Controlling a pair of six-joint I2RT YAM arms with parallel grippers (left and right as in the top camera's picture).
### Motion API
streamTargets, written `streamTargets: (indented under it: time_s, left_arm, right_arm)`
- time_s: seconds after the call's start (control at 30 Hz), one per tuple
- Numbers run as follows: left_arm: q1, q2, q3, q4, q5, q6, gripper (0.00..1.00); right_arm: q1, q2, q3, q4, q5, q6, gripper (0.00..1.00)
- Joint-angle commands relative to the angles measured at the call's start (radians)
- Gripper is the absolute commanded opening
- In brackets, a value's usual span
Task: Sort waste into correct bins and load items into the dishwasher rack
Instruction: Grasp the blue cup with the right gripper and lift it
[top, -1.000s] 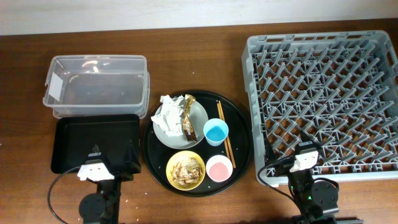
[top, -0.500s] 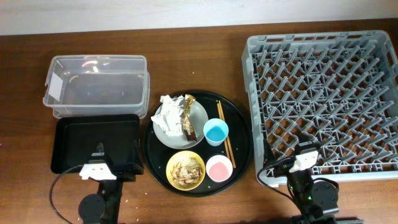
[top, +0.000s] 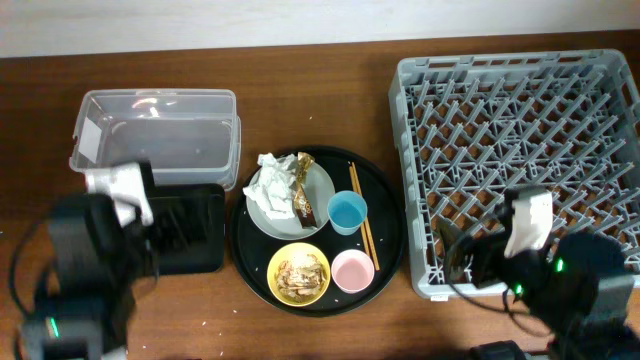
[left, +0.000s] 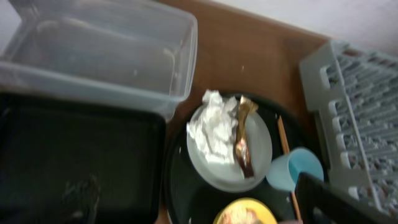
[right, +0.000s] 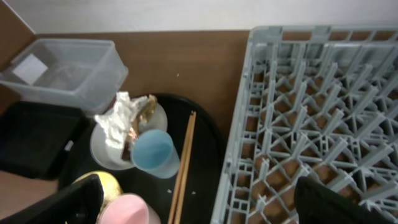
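Observation:
My left gripper moves past the plate and down onto the blue cup's rim (top: 332, 206) (left: 290, 165) next. The cup stands below it and to its right in the overhead view.
The pale grey plate (top: 320, 195) on the round black tray holds the crumpled tissue (top: 272, 182) and the brown-and-gold wrapper (top: 305, 195). Beside it are the blue cup (top: 347, 212), the chopsticks (top: 360, 222), the pink cup (top: 352, 270) and the yellow bowl (top: 299, 273) with food scraps. The clear tub (top: 155, 135) and the shallow black tray (top: 195, 235) lie at the left, the grey rack (top: 520, 130) at the right. My left gripper (left: 199, 208) is open and empty above the black tray. My right gripper (right: 205, 208) is open and empty above the rack's front left corner.
The round black tray (top: 385, 200) lies between the bins and the rack. The left arm (top: 95, 240) covers the left part of the shallow black tray. The right arm (top: 540, 260) hangs over the rack's front edge. Brown tabletop shows around everything.
Both arms have lifted from the table's front edge and moved further in, the left over the shallow black tray, the right over the rack's front. The objects have not moved.

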Motion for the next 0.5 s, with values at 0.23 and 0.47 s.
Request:
streamTargets:
  time_s: [0.23,0.47]
  left_arm:
    - [-0.341,0.545,0.263,-0.176,0.029,0.031,0.99]
    - [-0.65,0.78,0.263,0.116,-0.124,0.031,0.77]
  right_arm:
    - [-0.007,0.345,0.158,-0.136,-0.001,0.275,0.98]
    - [-0.007,0.366,0.158,-0.164,-0.008,0.299,1.0]
